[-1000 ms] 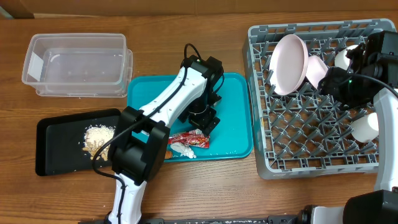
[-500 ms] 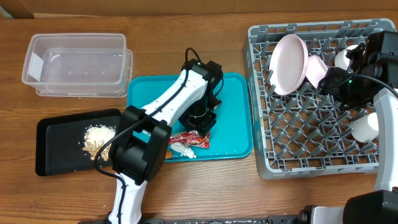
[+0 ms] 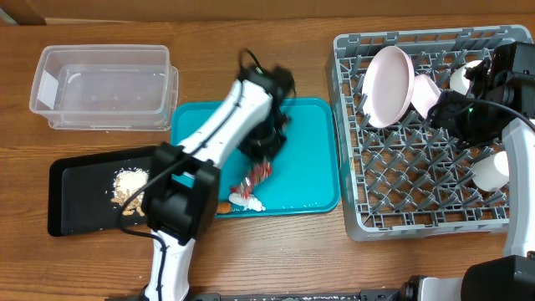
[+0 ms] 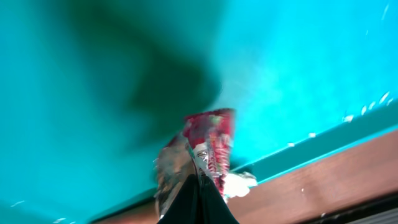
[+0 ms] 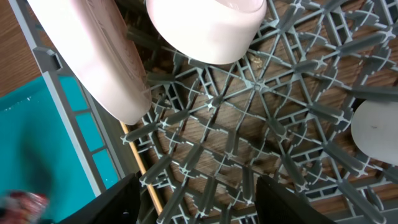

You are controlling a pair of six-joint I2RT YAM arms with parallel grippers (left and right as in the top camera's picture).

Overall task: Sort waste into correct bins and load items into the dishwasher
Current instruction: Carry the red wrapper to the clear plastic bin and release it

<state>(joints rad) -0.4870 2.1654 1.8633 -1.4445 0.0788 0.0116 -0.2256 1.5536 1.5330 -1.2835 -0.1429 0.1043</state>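
The clear tub stands open and empty. My left gripper carries the wrapper outward off the teal tray next, over the tub's end nearest that tray (image 3: 144,92).
My left gripper (image 3: 262,157) is shut on the red snack wrapper (image 3: 258,173), which hangs from its tips (image 4: 198,178) above the teal tray (image 3: 313,159). In the left wrist view the wrapper (image 4: 209,140) stretches away from the closed black fingers (image 4: 186,205). A white tissue (image 3: 249,201) lies at the tray's front edge, and an orange stick (image 3: 224,206) lies beside it. The black tray (image 3: 75,201) holds beige scraps (image 3: 129,186). The clear tub (image 3: 104,88) is at the back left. My right gripper (image 5: 196,208) is open above the grey rack (image 3: 418,176), holding nothing.
In the rack a pinkish plate (image 3: 389,86) stands on edge with a white bowl (image 3: 424,96) beside it. White cups (image 3: 491,171) sit further right. A wooden chopstick (image 5: 140,163) lies in the rack's grid near its left wall. The left arm (image 3: 209,146) crosses the tray diagonally.
The left gripper has closed on the red wrapper and risen, so the wrapper is pulled up off the tray. Tissue and orange stick stay put. The right arm has not moved.
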